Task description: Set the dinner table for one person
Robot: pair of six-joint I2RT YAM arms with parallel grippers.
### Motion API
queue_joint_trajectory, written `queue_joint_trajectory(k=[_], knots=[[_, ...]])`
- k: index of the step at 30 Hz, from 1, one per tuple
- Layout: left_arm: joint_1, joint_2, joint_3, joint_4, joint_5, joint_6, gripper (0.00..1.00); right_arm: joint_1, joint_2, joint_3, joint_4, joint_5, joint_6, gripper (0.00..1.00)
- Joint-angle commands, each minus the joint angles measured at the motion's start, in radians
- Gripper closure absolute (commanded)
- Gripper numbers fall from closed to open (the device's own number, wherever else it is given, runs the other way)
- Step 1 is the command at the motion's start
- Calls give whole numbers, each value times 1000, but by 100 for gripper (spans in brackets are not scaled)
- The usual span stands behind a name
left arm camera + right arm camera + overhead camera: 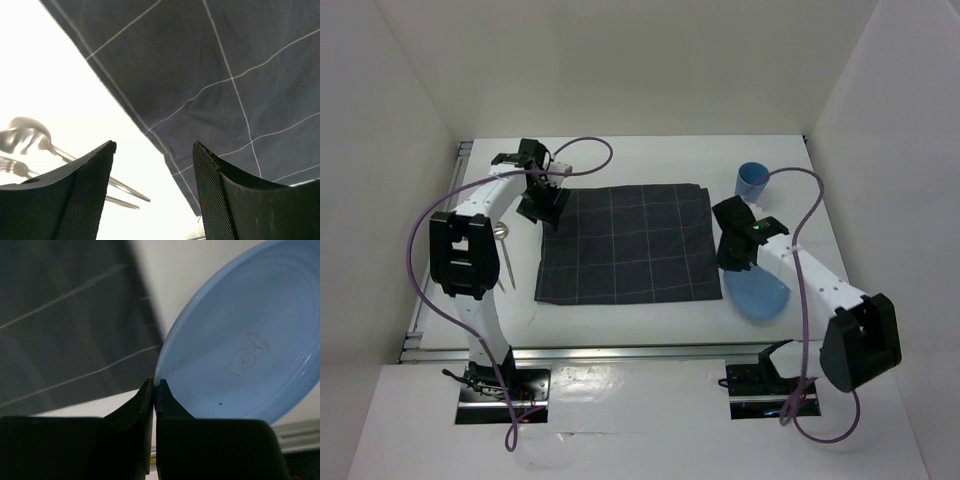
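Observation:
I will move the plate (pixel 760 292) to the left in the top view with my right gripper, lower it onto the cloth and release it there, because the cloth's middle (pixel 627 246) is bare.
A dark grey checked cloth (pixel 620 245) lies flat in the middle of the white dinner table (pixel 650 165). My left gripper (pixel 542 208) hangs over the cloth's far left corner; in the left wrist view it (pixel 152 145) is open and empty above the cloth's edge (pixel 225 60). A spoon (pixel 27 131) and a fork (pixel 12 165) lie on the table left of the cloth. My right gripper (pixel 732 255) is shut on the rim of a light blue plate (pixel 760 292) just right of the cloth; the right wrist view shows the jaws (pixel 155 382) pinching the plate (pixel 240 340).
A blue cup (pixel 752 180) stands on the table behind the right gripper, near the cloth's far right corner. The cutlery (pixel 505 255) lies under the left arm. White walls close in the table; an aluminium rail (pixel 620 352) runs along the near edge.

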Motion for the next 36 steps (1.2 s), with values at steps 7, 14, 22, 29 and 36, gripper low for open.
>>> queue_joint_trajectory(k=[7,14,22,29,36], knots=[[83,-119,-70,-11,29,1,28,563,156,340,28,137,-52,100],[221,-168,-110,-34,86,-8,28,637,592,679,123,217,-328,100],[303,-224,-162,-34,58,13,28,657,787,799,184,132,-460,100],[322,-203,-144,-43,69,13,28,735,851,882,139,188,-522,100],[323,-172,-125,-52,69,13,28,749,879,893,125,161,-521,100]])
